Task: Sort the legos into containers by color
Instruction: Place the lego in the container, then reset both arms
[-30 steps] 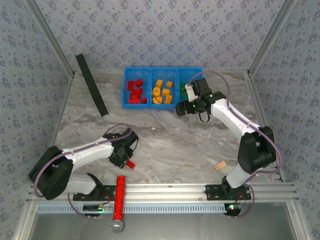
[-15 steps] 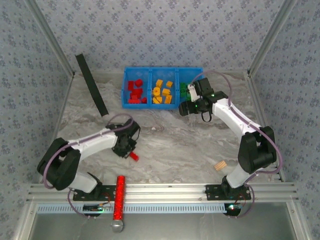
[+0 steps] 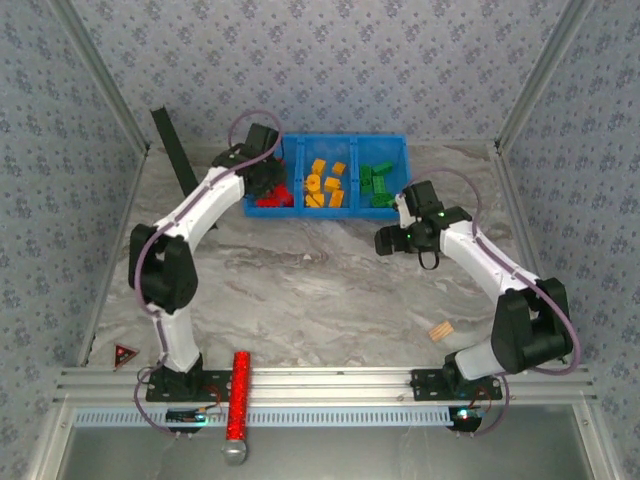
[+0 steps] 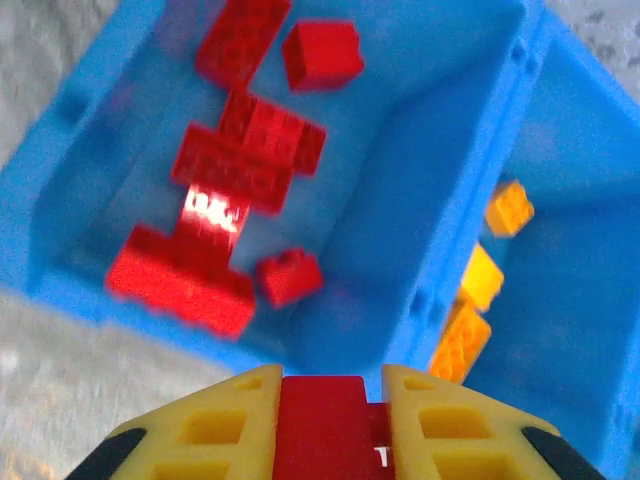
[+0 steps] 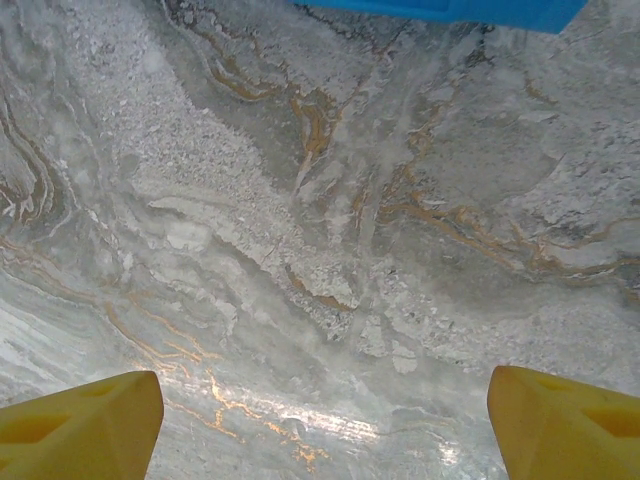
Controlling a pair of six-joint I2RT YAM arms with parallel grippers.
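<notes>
My left gripper moves outward over the far part of the red legos' section (image 3: 289, 158) (image 4: 400, 85) next and releases the red lego there, since the colors match.
My left gripper (image 4: 325, 400) is shut on a red lego (image 4: 320, 425) and hangs over the left compartment of the blue bin (image 4: 420, 240), where several red legos (image 4: 245, 160) lie. From above, the left gripper (image 3: 268, 178) sits at the bin's (image 3: 296, 142) left end. Orange-yellow legos (image 3: 325, 185) fill the middle compartment and green legos (image 3: 377, 183) the right one. My right gripper (image 3: 388, 240) stands open over bare marble, just in front of the bin's right end; its yellow fingertips (image 5: 85, 420) are far apart with nothing between them.
A small tan wooden block (image 3: 440, 330) lies at the right front. A long red studded bar (image 3: 238, 395) rests on the front rail. A black strip (image 3: 178, 160) leans at the back left, close to the left arm. A red triangle mark (image 3: 125, 355) sits front left.
The left arm has swung from the front left of the table up to the bin, carrying the red lego. The right gripper has drawn back from the green compartment onto open table.
</notes>
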